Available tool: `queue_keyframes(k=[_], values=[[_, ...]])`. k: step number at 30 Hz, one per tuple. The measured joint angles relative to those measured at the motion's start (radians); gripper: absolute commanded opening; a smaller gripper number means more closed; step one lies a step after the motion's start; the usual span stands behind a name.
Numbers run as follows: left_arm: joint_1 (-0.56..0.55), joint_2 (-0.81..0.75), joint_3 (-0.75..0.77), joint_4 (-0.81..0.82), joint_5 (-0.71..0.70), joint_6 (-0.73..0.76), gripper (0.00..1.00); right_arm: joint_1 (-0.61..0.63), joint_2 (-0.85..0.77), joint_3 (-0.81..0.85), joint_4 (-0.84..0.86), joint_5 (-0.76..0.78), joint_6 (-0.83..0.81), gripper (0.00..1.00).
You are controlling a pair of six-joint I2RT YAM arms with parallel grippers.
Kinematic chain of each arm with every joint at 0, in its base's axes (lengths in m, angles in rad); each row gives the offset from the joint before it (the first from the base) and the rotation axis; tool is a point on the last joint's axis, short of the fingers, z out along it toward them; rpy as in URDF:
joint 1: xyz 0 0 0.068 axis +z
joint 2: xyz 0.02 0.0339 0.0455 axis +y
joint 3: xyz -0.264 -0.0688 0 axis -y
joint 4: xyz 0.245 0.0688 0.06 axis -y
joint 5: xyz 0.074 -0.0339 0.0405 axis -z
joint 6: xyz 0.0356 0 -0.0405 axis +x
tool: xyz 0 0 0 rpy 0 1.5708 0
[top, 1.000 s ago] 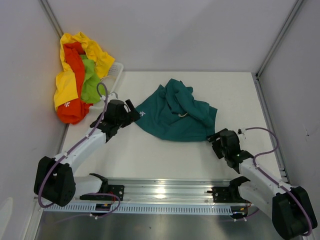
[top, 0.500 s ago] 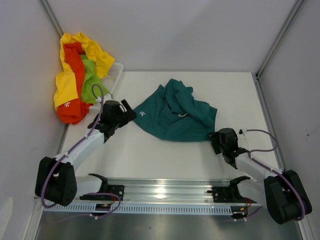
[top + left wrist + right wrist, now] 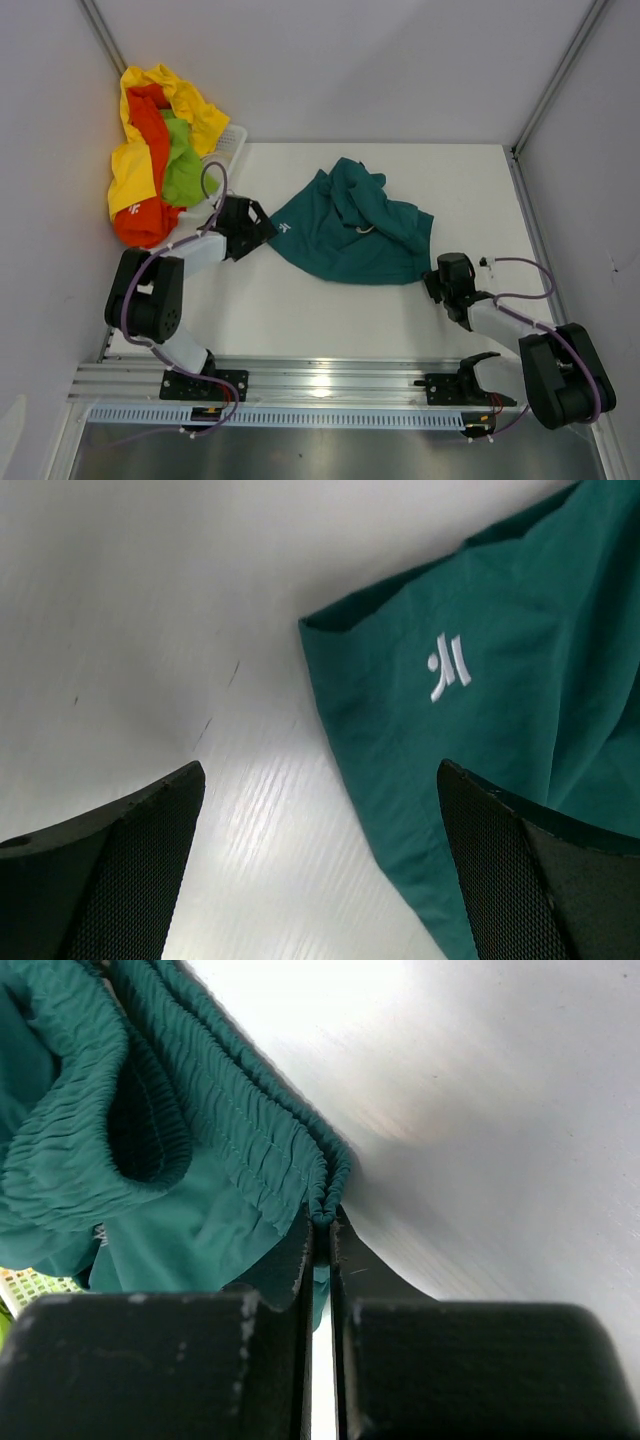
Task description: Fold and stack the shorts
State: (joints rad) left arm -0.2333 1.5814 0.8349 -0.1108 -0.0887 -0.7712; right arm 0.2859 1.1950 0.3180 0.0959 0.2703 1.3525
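Note:
My left gripper moves down and outward onto the shorts' hem corner beside the white logo next, since it still lies untouched ahead of the gripper's open fingers.
Dark teal shorts (image 3: 350,228) lie crumpled in the middle of the white table, with a pale drawstring showing. My right gripper (image 3: 437,276) is shut on the elastic waistband (image 3: 322,1200) at the shorts' right corner, low on the table. My left gripper (image 3: 262,226) is wide open at the shorts' left corner, whose hem (image 3: 345,720) with its white logo (image 3: 447,665) lies between and ahead of the mesh-padded fingers (image 3: 500,870), untouched. Yellow, orange-red and lime green shorts (image 3: 155,160) hang heaped over the basket at the back left.
A white plastic basket (image 3: 232,145) stands at the table's back left corner under the heap. Grey walls close in left, right and back. A metal rail (image 3: 320,385) runs along the near edge.
My right gripper has gone from open to shut on the waistband corner and dropped lower. The left arm has folded back and down, its gripper staying at the shorts' left corner.

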Motion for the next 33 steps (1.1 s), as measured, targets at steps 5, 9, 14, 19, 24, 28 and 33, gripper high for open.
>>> queue_keyframes(k=[5, 9, 14, 19, 24, 28, 33], values=[[0.012, 0.116, 0.118, 0.000, 0.005, 0.001, 0.97, -0.002, -0.051, 0.000, -0.022, 0.011, -0.026, 0.00], [0.016, 0.159, 0.179, 0.015, 0.006, 0.001, 0.93, -0.002, -0.072, 0.000, -0.025, 0.014, -0.047, 0.00], [0.018, 0.211, 0.215, 0.020, 0.014, 0.001, 0.88, -0.002, -0.073, 0.000, -0.024, 0.015, -0.063, 0.00], [0.019, 0.238, 0.223, 0.023, 0.015, -0.001, 0.70, -0.002, -0.073, 0.000, -0.024, 0.018, -0.072, 0.00], [0.020, 0.265, 0.245, 0.023, 0.017, -0.010, 0.37, -0.002, -0.073, 0.000, -0.024, 0.021, -0.079, 0.00], [0.020, 0.280, 0.251, 0.020, 0.018, -0.006, 0.05, -0.002, -0.073, 0.000, -0.024, 0.021, -0.088, 0.00], [0.021, 0.284, 0.275, 0.003, 0.017, -0.005, 0.00, 0.000, -0.074, 0.000, -0.031, 0.021, -0.100, 0.00]])
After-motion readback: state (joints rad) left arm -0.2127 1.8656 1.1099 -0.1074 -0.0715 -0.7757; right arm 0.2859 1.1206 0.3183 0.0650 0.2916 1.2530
